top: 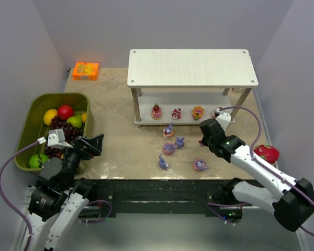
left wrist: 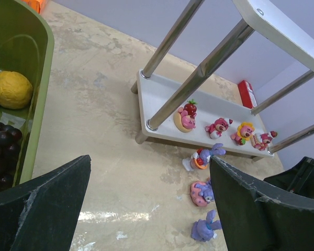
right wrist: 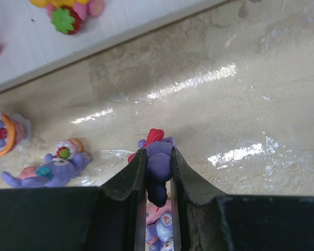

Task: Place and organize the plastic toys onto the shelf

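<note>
The top board's bare near corner (top: 235,77) is above and outward of the dragon fruit. My right gripper will rise outward over that corner, lower and release.
The white shelf (top: 192,68) stands at the back; several small pink bear figures (top: 176,113) stand on its lower board (left wrist: 162,97). Several purple bunnies (top: 169,148) lie on the table in front of it. My right gripper (top: 202,141) is shut on a purple bunny with a red bow (right wrist: 158,162), in front of the shelf's right end, over a bunny on a pink donut (right wrist: 159,225). My left gripper (top: 94,144) is open and empty beside the bin, left of the bunnies (left wrist: 201,192).
An olive-green bin (top: 34,112) with a lemon (left wrist: 11,89), grapes (left wrist: 2,144) and other fruit stands at the left. An orange box (top: 86,70) lies at the back left. A dragon fruit (top: 267,152) lies at the right edge.
</note>
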Tool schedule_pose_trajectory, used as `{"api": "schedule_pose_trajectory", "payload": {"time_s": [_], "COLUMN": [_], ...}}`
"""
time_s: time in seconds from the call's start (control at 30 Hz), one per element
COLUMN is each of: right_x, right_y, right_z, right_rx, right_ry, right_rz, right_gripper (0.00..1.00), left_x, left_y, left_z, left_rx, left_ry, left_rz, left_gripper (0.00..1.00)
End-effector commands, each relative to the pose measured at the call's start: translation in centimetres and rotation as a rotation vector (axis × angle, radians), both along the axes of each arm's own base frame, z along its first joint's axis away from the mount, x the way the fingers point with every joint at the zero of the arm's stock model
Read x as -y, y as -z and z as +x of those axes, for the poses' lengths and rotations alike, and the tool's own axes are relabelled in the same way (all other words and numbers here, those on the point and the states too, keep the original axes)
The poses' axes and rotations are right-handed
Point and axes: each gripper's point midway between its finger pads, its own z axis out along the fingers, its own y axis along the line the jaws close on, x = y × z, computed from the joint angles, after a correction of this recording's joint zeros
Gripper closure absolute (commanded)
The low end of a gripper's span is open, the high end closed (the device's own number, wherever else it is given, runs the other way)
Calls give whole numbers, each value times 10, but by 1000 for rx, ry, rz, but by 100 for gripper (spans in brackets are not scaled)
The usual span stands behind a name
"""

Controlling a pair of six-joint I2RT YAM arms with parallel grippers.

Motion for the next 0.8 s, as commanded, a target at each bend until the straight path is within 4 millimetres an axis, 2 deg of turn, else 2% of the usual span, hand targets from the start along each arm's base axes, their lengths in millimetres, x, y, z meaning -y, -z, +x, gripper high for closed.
{"api": "schedule_pose_trajectory", "payload": {"time_s": [0.0,0.27,0.3,0.37,0.4,0.47,0.5,0.57,0.6,0.63,0.67,0.73,0.77], "right_x": [0,8,12,19,23,34,39,48,52,52,55,55,58], "right_y": [-60,-156,-176,-196,-217,-235,-258,-273,-293,-299,-314,-320,-333], "right_z": [8,1,-2,-5,-9,-13,-16,-17,-18,-15,-16,-5,-5], "right_rx": [82,191,211,234,261,284,331,344,385,387,411,399,417], "right_ry": [-28,-68,-67,-58,-61,-37,-25,7,19,22,30,47,55], "right_rz": [-6,7,6,-7,-7,-30,-18,-52,-44,-57,-56,-108,-117], "right_gripper": [100,100,100,100,100,100,100,100,100,100,100,100,100], "left_x": [-4,-3,-3,-3,-2,-2,-2,-2,-2,-2,-2,-2,-1], "left_y": [-13,-12,-13,-13,-13,-13,-13,-13,-13,-13,-13,-12,-12], "left_z": [-2,-1,-1,-1,0,0,0,0,0,0,0,0,0], "left_rx": [37,36,38,37,36,36,37,37,39,37,36,35,32], "left_ry": [-19,-15,-16,-15,-13,-11,-11,-13,-10,-10,-11,-11,-10], "left_rz": [-29,-24,-27,-25,-24,-25,-24,-24,-24,-24,-23,-21,-21], "left_gripper": [0,1,0,0,1,1,0,1,1,0,0,0,0]}}
